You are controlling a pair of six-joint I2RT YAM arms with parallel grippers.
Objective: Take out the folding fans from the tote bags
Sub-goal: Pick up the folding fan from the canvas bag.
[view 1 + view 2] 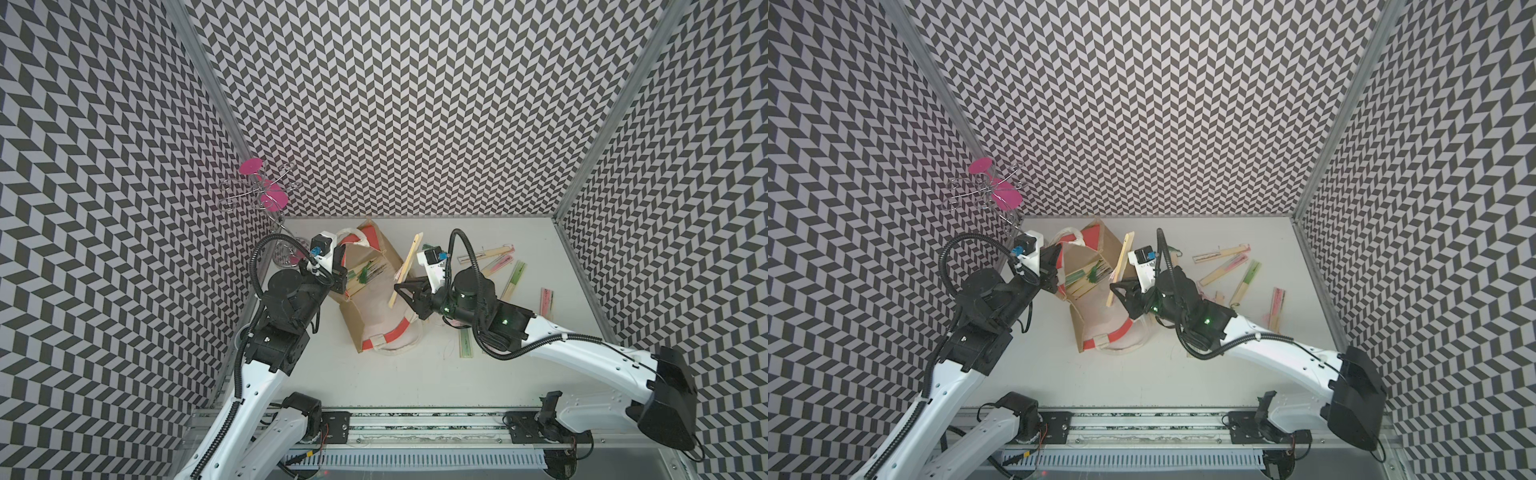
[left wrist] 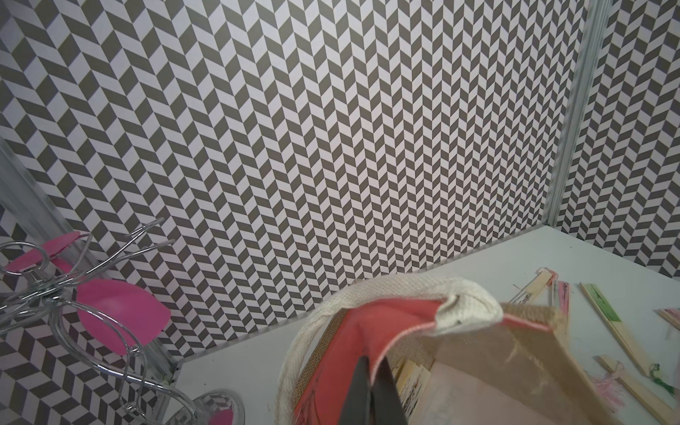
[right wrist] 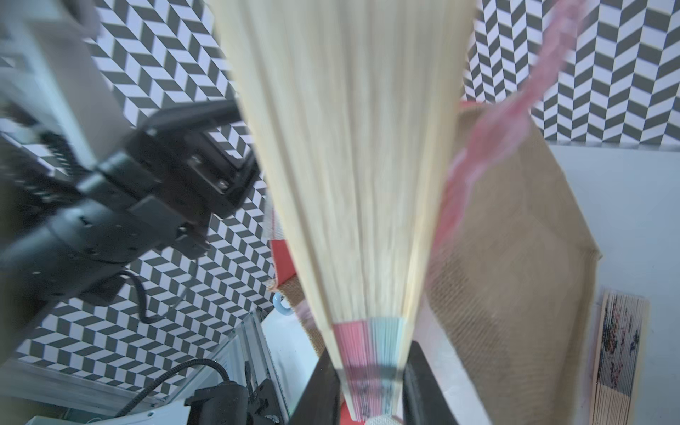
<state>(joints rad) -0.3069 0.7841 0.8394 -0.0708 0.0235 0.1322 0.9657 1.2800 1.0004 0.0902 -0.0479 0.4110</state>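
Note:
The open tote bag still lies below the robot's right gripper, so next that gripper will swing away from the bag, lower the fan to the bare tabletop (image 3: 663,347) beside the flowered fan, and then release it.
The tan jute tote bag (image 1: 376,305) (image 1: 1096,309) sits on the table in both top views, mouth open upward. My left gripper (image 1: 340,268) (image 2: 372,371) is shut on the bag's red trim at the rim. Several folding fans (image 1: 365,272) (image 1: 1088,276) show inside the bag. My right gripper (image 1: 398,287) (image 3: 369,379) is shut on one pale bamboo folding fan (image 1: 405,268) (image 3: 349,176), held slanting above the bag's right edge, its pink tassel (image 3: 489,136) hanging beside it. Several more fans (image 1: 513,280) (image 1: 1246,276) lie on the table to the right.
A chrome wire stand with pink discs (image 1: 266,195) (image 2: 110,316) stands at the back left corner, close behind the left arm. Chevron-patterned walls enclose three sides. A metal rail (image 1: 415,428) runs along the front edge. One fan (image 1: 467,343) lies under the right arm.

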